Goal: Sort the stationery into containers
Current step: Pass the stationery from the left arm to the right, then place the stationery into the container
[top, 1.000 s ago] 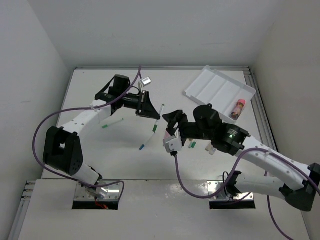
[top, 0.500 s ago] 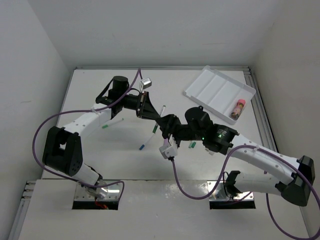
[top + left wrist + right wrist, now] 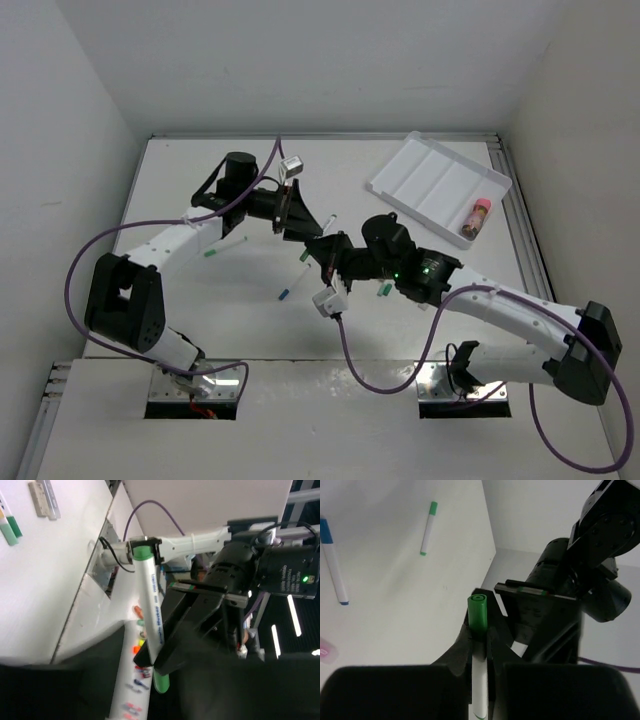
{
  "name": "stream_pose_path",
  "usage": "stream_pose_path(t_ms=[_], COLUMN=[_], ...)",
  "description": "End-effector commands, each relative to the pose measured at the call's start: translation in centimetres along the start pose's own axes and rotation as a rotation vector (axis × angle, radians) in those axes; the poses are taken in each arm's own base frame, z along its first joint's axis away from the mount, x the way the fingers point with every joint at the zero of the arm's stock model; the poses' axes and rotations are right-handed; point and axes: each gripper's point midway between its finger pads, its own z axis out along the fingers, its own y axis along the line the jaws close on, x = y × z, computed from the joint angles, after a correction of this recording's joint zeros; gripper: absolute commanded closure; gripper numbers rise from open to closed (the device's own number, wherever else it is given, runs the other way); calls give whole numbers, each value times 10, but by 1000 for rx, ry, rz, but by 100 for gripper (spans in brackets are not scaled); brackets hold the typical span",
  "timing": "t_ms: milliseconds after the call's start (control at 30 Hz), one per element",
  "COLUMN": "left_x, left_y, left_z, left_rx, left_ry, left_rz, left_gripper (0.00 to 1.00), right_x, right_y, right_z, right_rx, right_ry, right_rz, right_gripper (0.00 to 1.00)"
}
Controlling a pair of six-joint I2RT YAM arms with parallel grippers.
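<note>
I should bring the marker in my right gripper outward to the white tray and release it low over the tray's section point(image 3: 446, 200) beside the pink item's, as that section's empty.
A white marker with a green cap point(image 3: 478, 611) is held off the table between the two arms. My right gripper point(image 3: 479, 636) is shut on its barrel just below the cap. In the left wrist view the same marker point(image 3: 151, 597) runs up the frame with the right arm's black fingers point(image 3: 172, 640) clamped on it. My left gripper point(image 3: 303, 224) faces the right gripper point(image 3: 323, 247) tip to tip, its jaws standing apart around the marker's other end. The white divided tray point(image 3: 425, 175) lies at the far right, with a pink item point(image 3: 477, 216) in its nearest compartment.
Loose on the table lie a green-tipped pen point(image 3: 224, 245), a blue-tipped pen point(image 3: 290, 290) and two green-ended pens point(image 3: 383, 288). The right wrist view shows a blue-capped pen point(image 3: 332, 560) and a green-tipped pen point(image 3: 428, 527). Walls close in on three sides.
My right arm reached left to the left gripper and shut on the green-capped marker. The left gripper, shut on it before, has spread its jaws.
</note>
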Motion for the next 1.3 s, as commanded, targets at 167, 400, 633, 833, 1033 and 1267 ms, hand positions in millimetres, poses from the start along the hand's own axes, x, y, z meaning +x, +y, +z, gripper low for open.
stream_pose_path(t_ms=[167,400,633,833,1033,1267], left_x=[-40,-124,-120,-103,-81,-60], left_y=[-3,22,63,94,121,154], left_z=[-45,-177,-247,-276,-260,-264], left_rx=[-221,-857,-1373,-1525,-1421,-1451], left_ry=[-188,-598,-645,-513,-275,-159], left_rz=[213,511,524,534,656,623], left_gripper=[0,0,0,0,0,0], right_x=[32,155,288,350,390,413], right_y=[-35,-66,41,124,164,199], right_z=[-24,-132,-236,-268,-260,-246], right_rx=[218,659,1059,1184,1205,1175], right_ry=[141,559,893,975,1007,1083], right_rz=[287,1247,2109,2525,2622,2605], right_gripper=[100,100,100,100,100,100])
